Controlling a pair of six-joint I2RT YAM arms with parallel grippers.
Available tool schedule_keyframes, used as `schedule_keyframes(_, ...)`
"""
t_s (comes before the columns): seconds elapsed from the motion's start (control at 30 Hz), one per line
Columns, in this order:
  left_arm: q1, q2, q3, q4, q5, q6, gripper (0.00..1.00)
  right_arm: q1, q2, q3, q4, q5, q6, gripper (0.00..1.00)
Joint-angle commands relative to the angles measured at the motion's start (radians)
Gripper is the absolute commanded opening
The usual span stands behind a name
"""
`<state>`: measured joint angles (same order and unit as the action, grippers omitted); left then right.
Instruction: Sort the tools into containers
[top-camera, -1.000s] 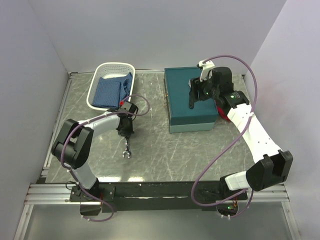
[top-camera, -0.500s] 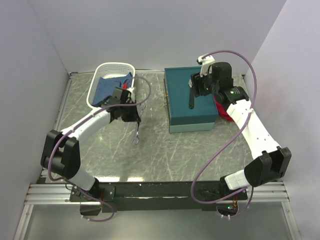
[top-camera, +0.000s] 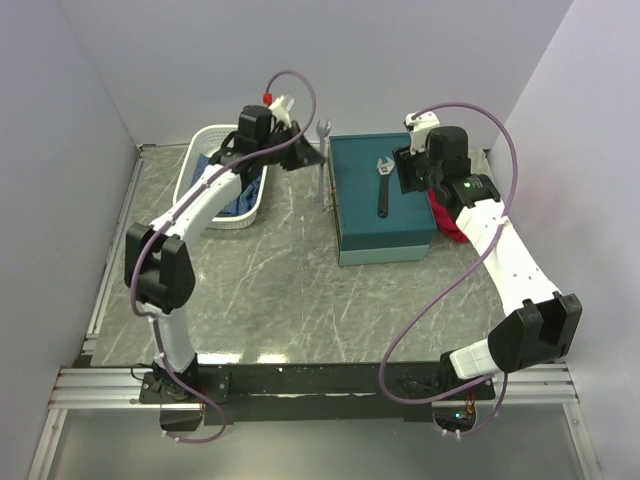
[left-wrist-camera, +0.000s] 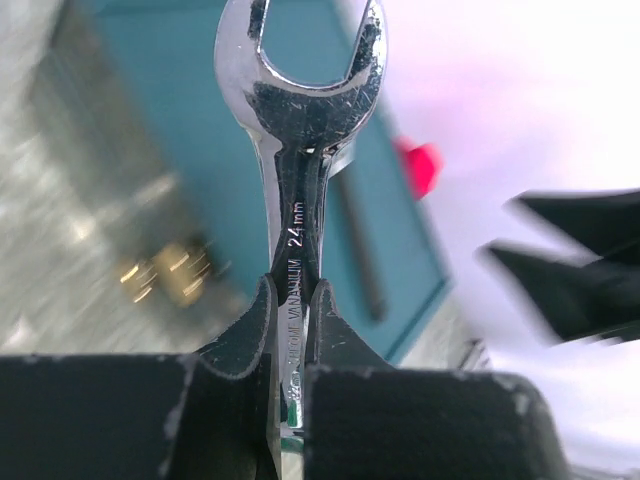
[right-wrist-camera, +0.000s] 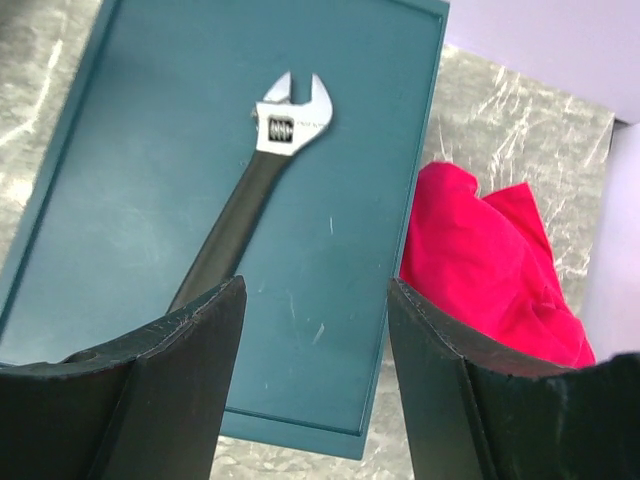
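My left gripper goes to the right in the top view and down next. It then releases the spanner beside the wrench, where bare teal lid (top-camera: 357, 181) (left-wrist-camera: 234, 185) shows.
My left gripper (top-camera: 312, 162) is shut on a silver open-ended spanner (top-camera: 322, 165), held in the air just left of the teal box (top-camera: 400, 225). In the left wrist view the spanner (left-wrist-camera: 297, 130) stands upright between my fingers (left-wrist-camera: 250, 320), its open end up, marked 24 mm. A dark-handled adjustable wrench (top-camera: 382, 187) lies on the closed teal lid. My right gripper (top-camera: 412, 172) is open above the lid, right of the wrench. In the right wrist view the wrench (right-wrist-camera: 250, 190) lies diagonally on the lid (right-wrist-camera: 120, 180) beyond my spread fingers (right-wrist-camera: 200, 330).
A white basket (top-camera: 205, 140) with a blue cloth (top-camera: 240, 200) stands at the back left, under my left arm. A red cloth (right-wrist-camera: 490, 260) lies on the table right of the box. Grey walls close the back and sides.
My left gripper lifted the spanner from the table's middle and carried it up and back to the box's left edge. My right gripper stayed open above the lid and moved a little to the side.
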<state>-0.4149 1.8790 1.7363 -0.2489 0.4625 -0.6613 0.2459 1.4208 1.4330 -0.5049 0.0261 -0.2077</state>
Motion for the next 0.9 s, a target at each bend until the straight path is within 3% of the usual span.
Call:
schedule_keyframes(0.0,-0.067,0.052,0.141,0.219,0.068,-0.165,0.01,-0.008,-0.01,-0.034,0.048,0.038,-0.012,0.66)
schedule_keyframes(0.27,-0.179,0.218,0.278,0.186,-0.071,-0.21,0.01,-0.02,-0.023,-0.052,0.04,0.038,-0.012,0.66)
schedule_keyframes(0.73,-0.19,0.2,0.272,0.036,-0.26,-0.251,0.01,-0.022,-0.017,-0.074,0.042,-0.023,0.019,0.66)
schedule_keyframes(0.8,-0.199,0.207,0.275,0.028,-0.275,-0.233,0.22,-0.022,-0.005,-0.069,0.043,-0.023,0.021,0.66)
schedule_keyframes(0.83,-0.202,0.219,0.281,0.028,-0.272,-0.221,0.43,-0.022,-0.002,-0.066,0.043,-0.023,0.022,0.66)
schedule_keyframes(0.87,-0.206,0.224,0.287,0.028,-0.272,-0.215,0.51,-0.022,0.001,-0.063,0.042,-0.023,0.024,0.66)
